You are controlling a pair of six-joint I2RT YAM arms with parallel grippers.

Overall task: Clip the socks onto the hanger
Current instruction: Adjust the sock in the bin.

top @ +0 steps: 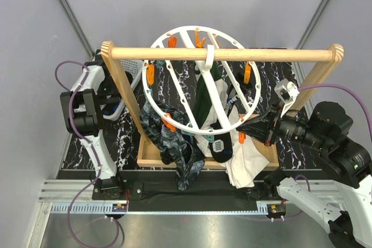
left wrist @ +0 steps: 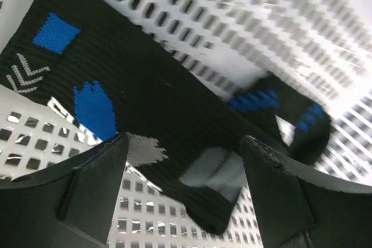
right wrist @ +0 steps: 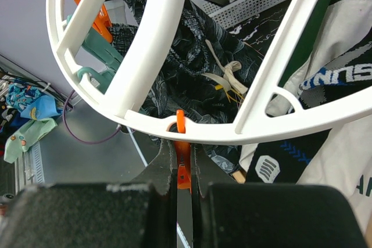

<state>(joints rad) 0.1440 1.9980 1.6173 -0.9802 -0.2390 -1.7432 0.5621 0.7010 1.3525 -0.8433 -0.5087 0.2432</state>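
My left gripper should next go down into the mesh basket [left wrist: 64, 155] onto the black sock's edge by the grey patches, as that part is between its open fingers.
The hanger [top: 174, 123] hangs by its hook from a wooden rail [top: 221, 54]. Clipped under it are a dark green sock [top: 204, 96], a mottled dark grey garment with a drawstring [top: 174, 143] and a black sock [top: 221, 146]. My right gripper [right wrist: 183, 150] is shut on an orange peg [right wrist: 183, 169] hanging from the ring's rim [right wrist: 197, 133]; in the top view it sits at the ring's right side [top: 247, 129]. My left gripper [left wrist: 183, 164] is open, its fingers [left wrist: 96, 184] wide apart over a black sock [left wrist: 151, 97] with blue and grey patches lying in a white mesh basket [left wrist: 64, 155].
A wooden frame [top: 119, 79] carries the rail and stands on a wooden base [top: 152, 158]. A white cloth [top: 244, 166] hangs at the ring's front right. The mesh basket [top: 135, 65] sits behind the frame's left post. More orange pegs [top: 150, 74] line the ring.
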